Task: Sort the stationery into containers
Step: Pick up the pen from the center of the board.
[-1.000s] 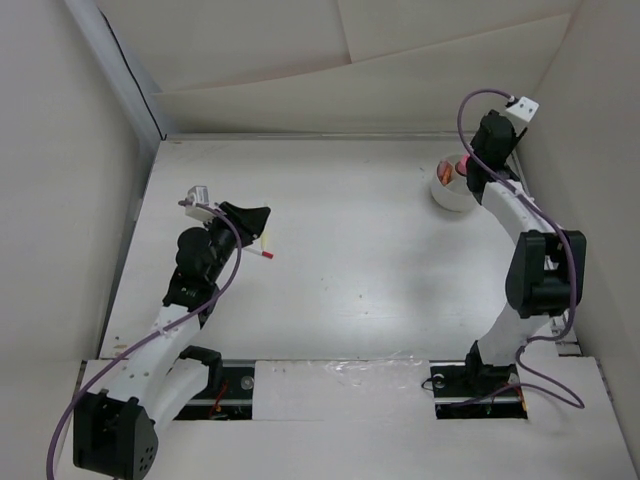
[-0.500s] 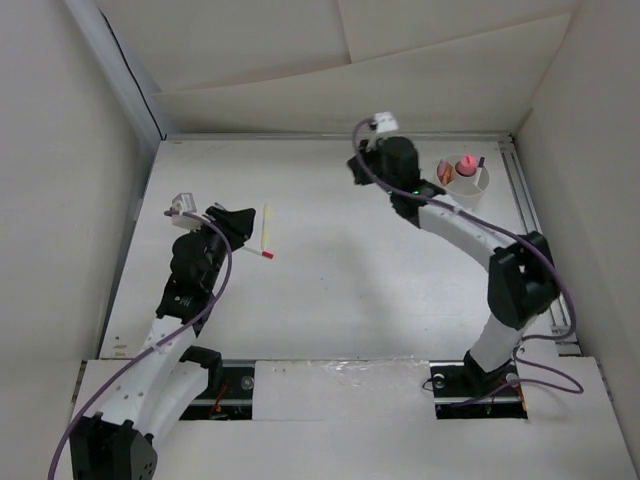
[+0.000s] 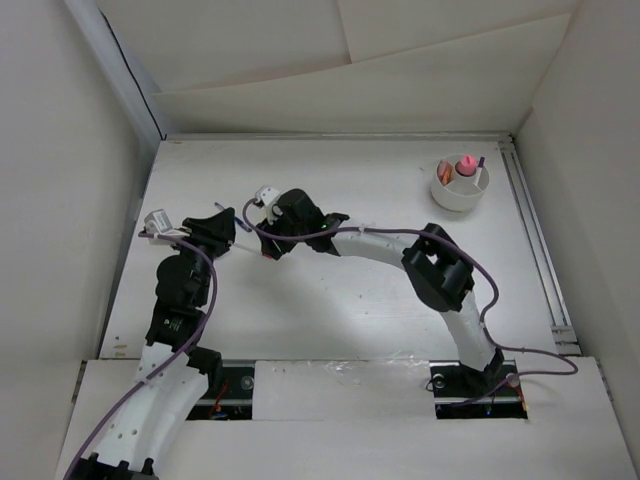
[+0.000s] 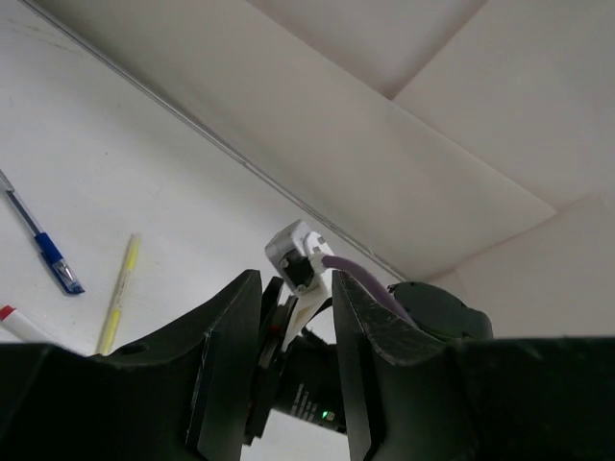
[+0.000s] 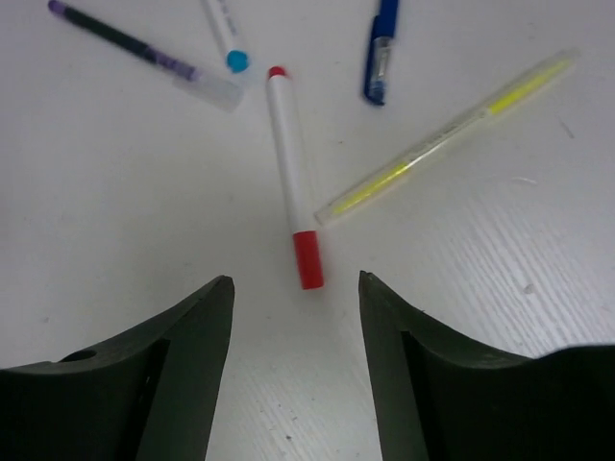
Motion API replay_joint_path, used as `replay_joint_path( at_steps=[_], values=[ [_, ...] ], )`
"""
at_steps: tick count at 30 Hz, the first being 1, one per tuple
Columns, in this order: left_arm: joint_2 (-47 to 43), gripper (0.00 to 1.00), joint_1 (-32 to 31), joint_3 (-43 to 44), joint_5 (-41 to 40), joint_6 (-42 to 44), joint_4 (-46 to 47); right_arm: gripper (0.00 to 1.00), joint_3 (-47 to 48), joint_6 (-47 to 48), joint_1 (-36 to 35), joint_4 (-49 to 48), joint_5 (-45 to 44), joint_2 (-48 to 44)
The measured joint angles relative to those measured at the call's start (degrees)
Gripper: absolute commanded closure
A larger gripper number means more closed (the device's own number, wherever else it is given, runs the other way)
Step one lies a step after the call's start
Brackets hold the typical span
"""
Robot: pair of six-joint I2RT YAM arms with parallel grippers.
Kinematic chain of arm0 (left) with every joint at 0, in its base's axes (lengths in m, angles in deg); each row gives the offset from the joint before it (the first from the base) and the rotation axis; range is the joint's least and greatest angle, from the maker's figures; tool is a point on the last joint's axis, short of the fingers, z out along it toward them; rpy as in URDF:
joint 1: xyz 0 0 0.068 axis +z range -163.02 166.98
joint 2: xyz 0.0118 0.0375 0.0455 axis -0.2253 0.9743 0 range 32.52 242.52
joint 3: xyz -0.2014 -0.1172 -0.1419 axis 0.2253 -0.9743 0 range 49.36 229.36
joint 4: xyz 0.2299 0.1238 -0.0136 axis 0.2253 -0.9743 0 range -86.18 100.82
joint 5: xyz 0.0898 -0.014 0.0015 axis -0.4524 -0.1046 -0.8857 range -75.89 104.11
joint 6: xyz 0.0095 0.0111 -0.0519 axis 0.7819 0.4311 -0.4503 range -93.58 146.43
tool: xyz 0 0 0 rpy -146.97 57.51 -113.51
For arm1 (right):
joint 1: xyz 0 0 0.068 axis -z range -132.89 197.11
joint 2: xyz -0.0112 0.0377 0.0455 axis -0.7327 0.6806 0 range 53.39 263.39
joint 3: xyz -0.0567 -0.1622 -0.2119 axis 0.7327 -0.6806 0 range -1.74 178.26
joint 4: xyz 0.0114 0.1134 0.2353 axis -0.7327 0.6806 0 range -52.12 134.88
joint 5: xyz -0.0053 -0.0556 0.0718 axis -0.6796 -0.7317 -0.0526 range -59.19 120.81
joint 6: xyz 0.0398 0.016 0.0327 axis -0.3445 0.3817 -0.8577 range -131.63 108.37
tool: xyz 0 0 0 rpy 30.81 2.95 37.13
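Observation:
My right gripper moves down around the cap's end next and then closes, since the red cap lies below the gap between its fingers.
Several pens lie on the table at the left. In the right wrist view they are a white pen with a red cap (image 5: 293,182), a yellow pen (image 5: 447,134), a blue pen (image 5: 382,48), a dark purple pen (image 5: 144,53) and a white pen with a cyan tip (image 5: 223,34). My right gripper (image 5: 296,288) is open and empty just above the red cap; it also shows in the top view (image 3: 268,243). My left gripper (image 3: 222,222) is closing, empty, beside it, left of the pens. The white divided cup (image 3: 460,192) at the far right holds a pink-capped tube (image 3: 466,163) and an orange piece (image 3: 443,175).
The right arm (image 3: 380,243) stretches across the middle of the table. Its wrist fills the left wrist view between my left fingers (image 4: 226,355). The blue pen (image 4: 43,245) and yellow pen (image 4: 120,293) show there too. White walls enclose the table.
My right arm has swung from the cup at the far right across to the pens at the left, with its gripper empty. My left gripper has drawn back to the left.

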State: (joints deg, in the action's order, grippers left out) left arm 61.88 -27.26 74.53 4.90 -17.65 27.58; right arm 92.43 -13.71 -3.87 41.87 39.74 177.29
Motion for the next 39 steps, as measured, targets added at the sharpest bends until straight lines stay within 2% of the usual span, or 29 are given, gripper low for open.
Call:
replay_joint_path(
  at_steps=[9,13,14,16,21,25,30,31,34,39],
  values=[
    [0.0,0.68,0.1,-0.1,-1.5,-0.1,-1.2,0.37,6.6,3.3,-2.7,5.1,-3.4,6.0],
    [0.0,0.68,0.1,-0.1,-1.5,-0.1,-1.2,0.43,7.0,3.8,-2.5,6.5,-4.6,7.5],
    [0.0,0.68,0.1,-0.1,-1.5,-0.1,-1.2,0.49,7.2,3.8,-2.5,6.7,-4.9,7.8],
    [0.0,0.68,0.1,-0.1,-1.5,-0.1,-1.2,0.5,7.3,4.0,-2.5,7.0,-5.3,8.3],
    [-0.5,0.68,0.1,-0.1,-1.6,-0.1,-1.2,0.64,7.4,4.3,-2.4,7.1,-5.5,8.7],
    [-1.0,0.68,0.1,-0.1,-1.6,-0.1,-1.2,0.7,7.4,4.2,-2.4,7.1,-5.4,8.7],
    [-1.6,0.68,0.1,-0.1,-1.9,-0.1,-1.4,0.74,7.1,4.0,-2.4,6.7,-4.7,8.7],
    [-1.7,0.68,0.1,-0.1,-1.9,-0.1,-1.4,0.81,7.0,4.0,-2.4,6.5,-4.6,8.7],
    [-1.7,0.68,0.1,-0.1,-2.0,-0.1,-1.5,0.88,6.4,3.8,-2.4,5.4,-4.3,8.7],
    [-1.7,0.68,0.1,-0.1,-2.0,-0.1,-1.7,0.93,5.2,3.8,-2.3,3.5,-3.5,8.3]
  ],
)
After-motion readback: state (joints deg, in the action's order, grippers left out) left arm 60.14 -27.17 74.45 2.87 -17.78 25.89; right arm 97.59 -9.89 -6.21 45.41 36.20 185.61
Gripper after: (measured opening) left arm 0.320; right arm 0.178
